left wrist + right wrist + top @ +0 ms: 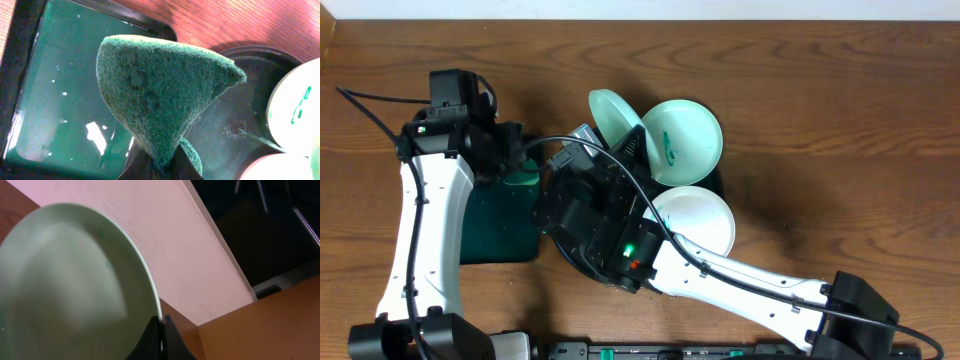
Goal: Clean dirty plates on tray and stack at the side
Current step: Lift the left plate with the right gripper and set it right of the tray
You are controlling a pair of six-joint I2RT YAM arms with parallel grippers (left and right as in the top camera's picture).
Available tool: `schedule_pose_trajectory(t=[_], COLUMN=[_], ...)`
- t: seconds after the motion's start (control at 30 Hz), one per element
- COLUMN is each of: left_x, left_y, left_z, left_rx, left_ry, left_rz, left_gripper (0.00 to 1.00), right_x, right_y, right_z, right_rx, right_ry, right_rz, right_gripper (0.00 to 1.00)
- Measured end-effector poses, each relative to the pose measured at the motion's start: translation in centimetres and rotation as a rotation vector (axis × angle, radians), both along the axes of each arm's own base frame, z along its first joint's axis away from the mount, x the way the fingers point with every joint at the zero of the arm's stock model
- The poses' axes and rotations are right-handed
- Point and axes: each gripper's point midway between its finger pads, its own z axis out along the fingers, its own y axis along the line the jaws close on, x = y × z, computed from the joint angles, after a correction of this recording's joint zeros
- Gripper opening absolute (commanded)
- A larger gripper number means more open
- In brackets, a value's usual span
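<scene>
My right gripper will swing to the right in the overhead view, lower the smeared plate flat and release it, because the tabletop (768, 177) beside the plate is bare.
My right gripper (623, 150) is shut on the rim of a pale mint-green plate (613, 118) and holds it tilted on edge above the round black tray (718, 183). In the right wrist view the plate (65, 290) fills the left side, with the fingers (161, 330) pinching its edge. A second mint plate (682, 140) with a green smear and a white plate (698, 222) lie on the tray. My left gripper (523, 172) is shut on a green scouring sponge (160, 90), beside the held plate.
A rectangular dark green tray (50, 100) with wet spots lies left of the round tray (235, 120). The smeared plate (295, 107) and the white plate (275, 170) show at the right of the left wrist view. Wooden table all around.
</scene>
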Motion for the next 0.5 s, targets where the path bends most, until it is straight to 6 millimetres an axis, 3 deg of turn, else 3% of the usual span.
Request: schedule_pose_trajectory(t=[0.1, 0.27, 0.4, 0.5], left_x=[0.0, 0.0, 0.0, 0.0], left_y=[0.0, 0.0, 0.0, 0.0], left_z=[0.0, 0.0, 0.0, 0.0], left_rx=[0.000, 0.000, 0.001, 0.002], left_ry=[0.000, 0.001, 0.001, 0.001], left_rz=[0.000, 0.000, 0.000, 0.001], left_gripper=[0.07, 0.07, 0.07, 0.07], right_x=[0.0, 0.1, 0.5, 0.9], right_y=[0.0, 0.0, -0.3, -0.6], right_z=[-0.6, -3.6, -6.5, -7.5], right_rx=[-0.042, -0.071, 0.020, 0.163], right_ry=[0.035, 0.179, 0.315, 0.418], right_rz=[0.021, 0.107, 0.150, 0.186], right_gripper=[0.01, 0.01, 0.01, 0.01])
